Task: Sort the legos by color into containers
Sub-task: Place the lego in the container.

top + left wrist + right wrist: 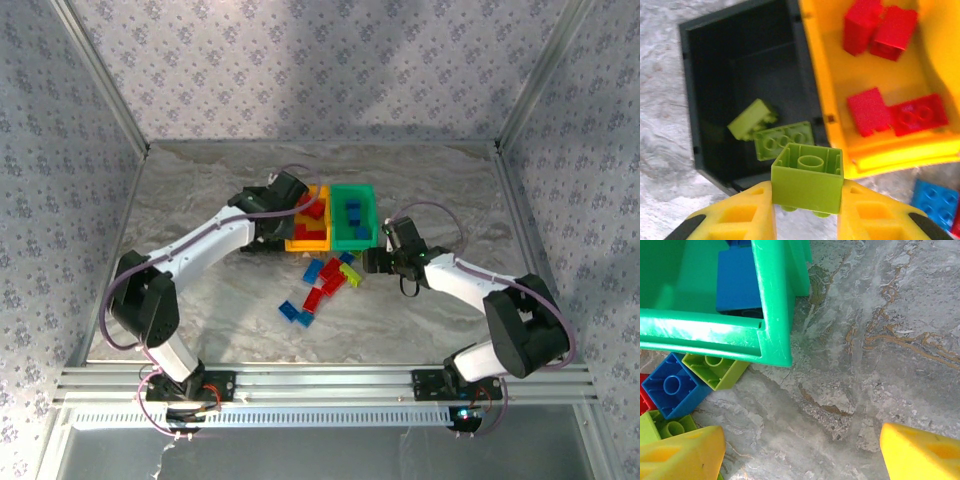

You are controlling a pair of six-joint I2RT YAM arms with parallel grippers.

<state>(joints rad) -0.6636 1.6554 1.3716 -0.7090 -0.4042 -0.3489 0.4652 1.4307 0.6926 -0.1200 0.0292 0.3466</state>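
Note:
The right gripper moves toward the red legos and down onto the lime green lego point(350, 274) point(672, 429) next. This lego lies below it on that side, since the gripper spans bare table.
My left gripper point(807, 212) is shut on a lime green lego point(807, 180), held studs down just above the near edge of the black container point(755, 65). Two lime legos point(782, 141) lie inside that bin. The yellow-orange container point(900, 150) beside it holds several red legos point(867, 112). My right gripper point(800, 455) stands open over bare table just right of the green container point(705, 335), which holds a blue lego point(737, 282). From above, the left gripper point(263, 238) is left of the yellow bin point(308, 243) and the right gripper point(372, 262) is by the green bin point(352, 241).
A loose heap of red, blue and lime legos point(325, 282) lies on the table in front of the bins. A blue one point(672, 387) and a lime one point(715, 371) sit by the green bin's corner. Metal frame rails and patterned walls bound the table.

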